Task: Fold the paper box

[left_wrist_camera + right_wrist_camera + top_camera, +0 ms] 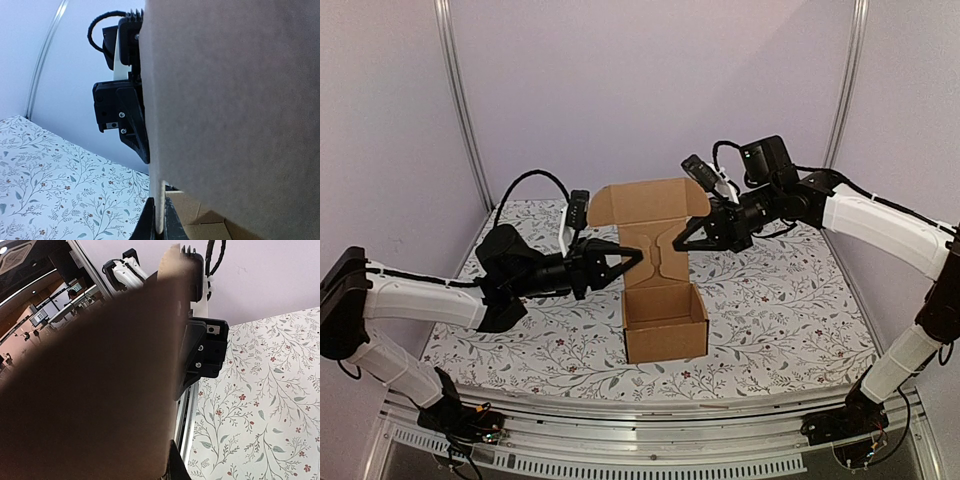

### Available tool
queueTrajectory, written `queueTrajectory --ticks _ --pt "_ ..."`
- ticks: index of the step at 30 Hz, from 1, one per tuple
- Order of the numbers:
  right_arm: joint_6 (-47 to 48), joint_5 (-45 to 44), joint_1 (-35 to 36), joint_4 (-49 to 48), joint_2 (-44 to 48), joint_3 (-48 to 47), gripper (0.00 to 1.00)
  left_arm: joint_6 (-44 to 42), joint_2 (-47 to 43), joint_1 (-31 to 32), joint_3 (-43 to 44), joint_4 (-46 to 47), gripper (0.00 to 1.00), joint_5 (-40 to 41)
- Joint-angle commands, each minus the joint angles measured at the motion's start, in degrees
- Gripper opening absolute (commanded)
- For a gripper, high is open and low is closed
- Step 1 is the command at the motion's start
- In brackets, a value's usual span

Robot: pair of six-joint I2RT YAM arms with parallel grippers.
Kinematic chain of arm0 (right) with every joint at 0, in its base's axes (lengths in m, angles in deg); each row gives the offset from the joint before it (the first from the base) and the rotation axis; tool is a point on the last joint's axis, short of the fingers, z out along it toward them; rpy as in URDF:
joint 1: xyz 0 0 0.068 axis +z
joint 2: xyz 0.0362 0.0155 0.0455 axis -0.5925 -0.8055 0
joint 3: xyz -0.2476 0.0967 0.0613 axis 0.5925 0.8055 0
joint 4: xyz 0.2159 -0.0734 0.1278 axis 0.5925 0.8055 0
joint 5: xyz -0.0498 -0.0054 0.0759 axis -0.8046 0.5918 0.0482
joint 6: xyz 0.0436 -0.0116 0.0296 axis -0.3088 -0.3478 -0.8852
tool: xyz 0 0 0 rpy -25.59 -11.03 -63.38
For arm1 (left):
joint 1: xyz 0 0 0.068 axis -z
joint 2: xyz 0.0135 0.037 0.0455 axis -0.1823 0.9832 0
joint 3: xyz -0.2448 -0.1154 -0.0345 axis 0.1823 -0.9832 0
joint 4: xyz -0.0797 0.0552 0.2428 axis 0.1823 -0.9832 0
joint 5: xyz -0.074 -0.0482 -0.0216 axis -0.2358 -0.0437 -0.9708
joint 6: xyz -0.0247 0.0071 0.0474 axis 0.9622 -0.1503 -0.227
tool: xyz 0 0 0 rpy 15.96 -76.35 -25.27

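Note:
The lid stands upright above the open box (665,322), so my right gripper will next lower the lid's pinched edge toward the box, tip its fingers downward, and open.
The paper box (665,322) is a plain brown carton hanging open in the air above the floral mat, with its lid panel (653,232) raised upright behind it. From the left, my left gripper (636,256) is shut on the lid's left side edge. In the left wrist view the jaws (160,227) pinch the thin cardboard edge (159,200), and the panel (235,100) fills the right side. My right gripper (680,243) comes in from the right and is shut on the lid's right edge. In the right wrist view the cardboard (90,390) hides most of that gripper (170,471).
The floral mat (780,300) covers the table. Metal frame posts (460,100) stand at both back corners before plain walls. A rail runs along the near edge (670,410). Each wrist view shows the other arm's black gripper body (122,115) beyond the cardboard.

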Motion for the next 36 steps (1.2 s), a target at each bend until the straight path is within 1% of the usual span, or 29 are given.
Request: queueTrajectory --ticks 1,3,4,6,7,8,10,11,12,14,15,17,18,21,24,27,30,33,36 --pt "-2.5 -4.5 0.7 -2.5 1.0 1.3 0.00 2.2 1.5 -0.6 0.8 3.9 0.00 0.3" --pt "-2.4 -6.5 0.7 -2.4 1.2 1.5 0.00 1.5 1.4 -0.7 0.7 2.4 0.02 1.0" --pt "-1.9 -7.1 0.7 -2.2 1.2 1.7 0.00 0.9 1.1 -0.7 0.7 0.7 0.06 1.7" --pt "-0.4 -8.0 0.6 -0.5 1.3 1.9 0.00 -1.3 -0.6 -0.8 0.6 -4.7 0.20 3.7" --pt "1.1 -9.1 0.6 1.6 1.3 1.7 0.00 -3.6 -2.2 -0.8 0.5 -8.4 0.29 5.4" --pt "5.1 -10.3 0.7 4.6 1.3 1.3 0.00 -5.5 -4.4 -0.8 0.4 -14.0 0.37 7.8" --pt "12.1 -13.4 0.6 10.0 1.0 0.2 0.00 -10.9 -9.8 -0.9 1.1 -28.1 0.51 14.1" --pt "16.8 -15.1 0.6 11.8 0.7 0.1 0.00 -13.2 -12.6 -1.0 1.5 -35.2 0.59 17.5" --pt "19.4 -17.2 0.6 12.9 0.4 0.3 0.00 -15.3 -15.0 -1.0 1.9 -41.1 0.65 20.6" --pt "24.0 -22.1 0.6 13.9 -0.6 0.5 0.00 -19.3 -19.3 -1.1 2.9 -52.0 0.71 26.7" --pt "27.3 -24.1 0.6 14.3 -1.6 0.5 0.00 -20.7 -21.0 -1.2 3.2 -55.6 0.73 28.9" --pt "31.0 -27.4 0.6 14.2 -3.4 0.2 0.00 -22.9 -23.5 -1.3 3.4 -61.4 0.74 32.4" --pt "33.6 -28.8 0.7 14.0 -4.2 -0.1 0.00 -23.2 -24.2 -1.3 3.4 -63.2 0.75 36.9" --pt "37.5 -32.7 0.7 12.6 -8.2 -1.7 0.01 -23.5 -22.7 -1.5 4.1 -64.0 0.76 41.5" --pt "40.2 -36.0 0.6 11.4 -12.5 -4.5 0.02 -22.6 -17.2 -1.5 6.6 -63.7 0.76 43.3" --pt "40.6 -37.2 0.6 10.3 -15.5 -6.1 0.03 -21.2 -11.0 -1.2 10.0 -64.3 0.72 45.8" --pt "40.3 -38.5 0.6 8.0 -16.2 -4.8 0.04 -19.8 -6.4 -1.0 12.3 -64.0 0.71 47.4" --pt "40.7 -39.9 0.6 5.7 -15.6 -2.3 0.07 -18.9 -3.9 -0.8 13.0 -62.8 0.70 49.0" --pt "41.3 -40.8 0.7 5.0 -15.0 -1.0 0.09 -18.9 -2.0 -0.9 13.9 -61.3 0.67 47.2"
